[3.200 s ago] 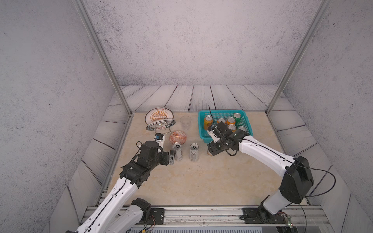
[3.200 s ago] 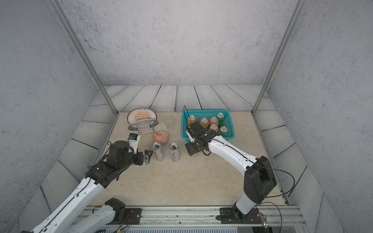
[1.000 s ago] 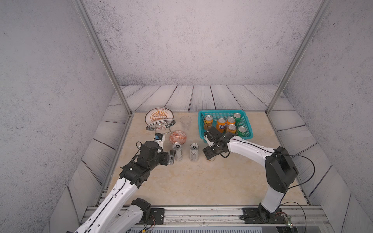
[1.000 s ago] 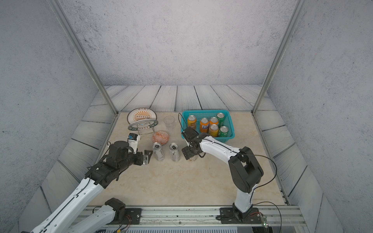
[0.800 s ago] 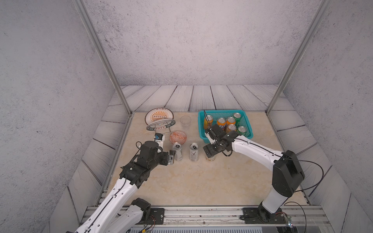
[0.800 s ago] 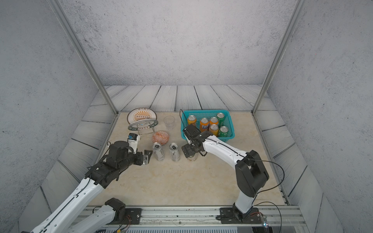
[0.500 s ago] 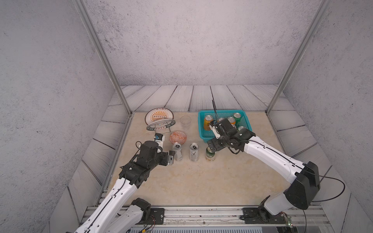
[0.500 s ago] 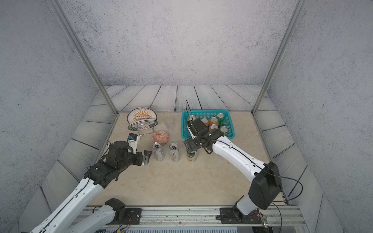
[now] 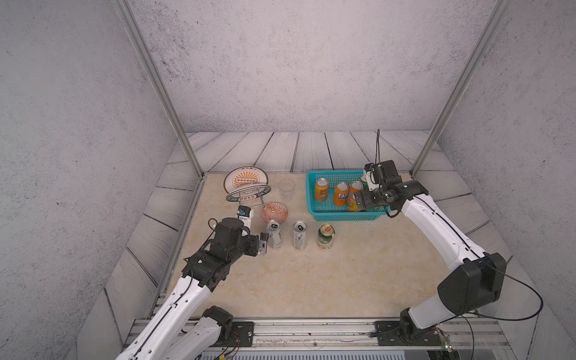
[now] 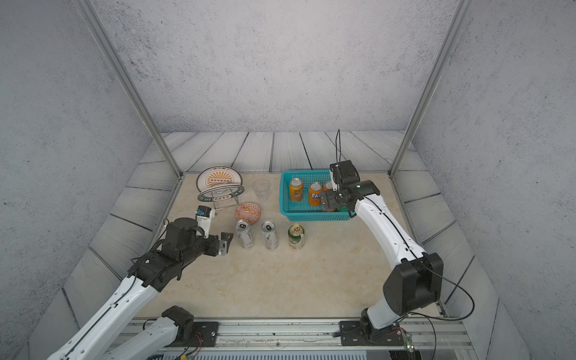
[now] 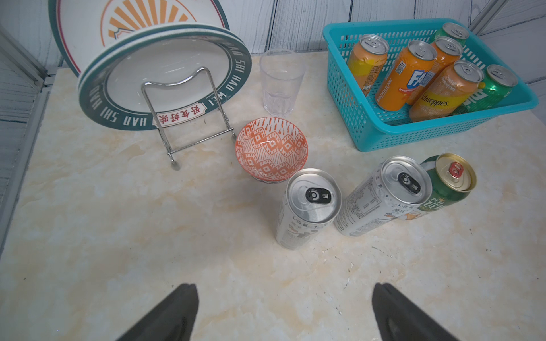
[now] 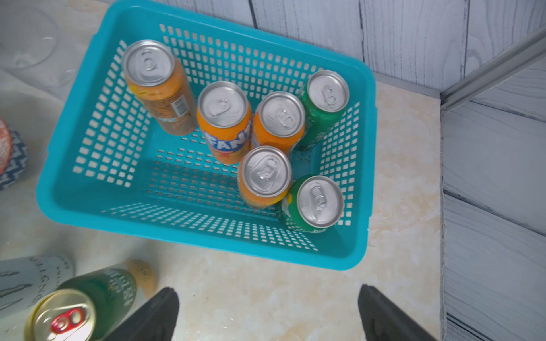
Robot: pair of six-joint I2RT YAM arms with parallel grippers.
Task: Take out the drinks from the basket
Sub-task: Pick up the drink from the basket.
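A green can (image 10: 343, 209) (image 12: 319, 202) stands below in the basket's near corner with its lid uncovered, so the robot's right gripper will next lower its open fingers around the can and close.
The teal basket (image 9: 311, 199) (image 12: 206, 242) stands at the back right and holds several upright drinks: orange cans (image 12: 224, 121) (image 9: 341, 194) and two green cans (image 12: 316, 203). In front of it on the table stand two white cans (image 9: 274, 233) (image 9: 300, 235) and a green-and-cream can (image 9: 325, 237) in a row. My right gripper (image 9: 358, 201) (image 12: 267, 295) hovers open and empty over the basket's front right part. Just left of the leftmost white can (image 11: 307, 206), my left gripper (image 9: 263, 244) (image 11: 283, 295) is open and empty.
Plates lean in a wire rack (image 9: 246, 187) at the back left. A clear plastic cup (image 9: 286, 188) stands beside the basket, and a patterned orange bowl (image 9: 274, 212) sits just behind the white cans. Metal frame posts rise at both back corners.
My right gripper opened off the green-and-cream can, left it standing beside the white cans, and rose back over the basket. The left arm has not moved.
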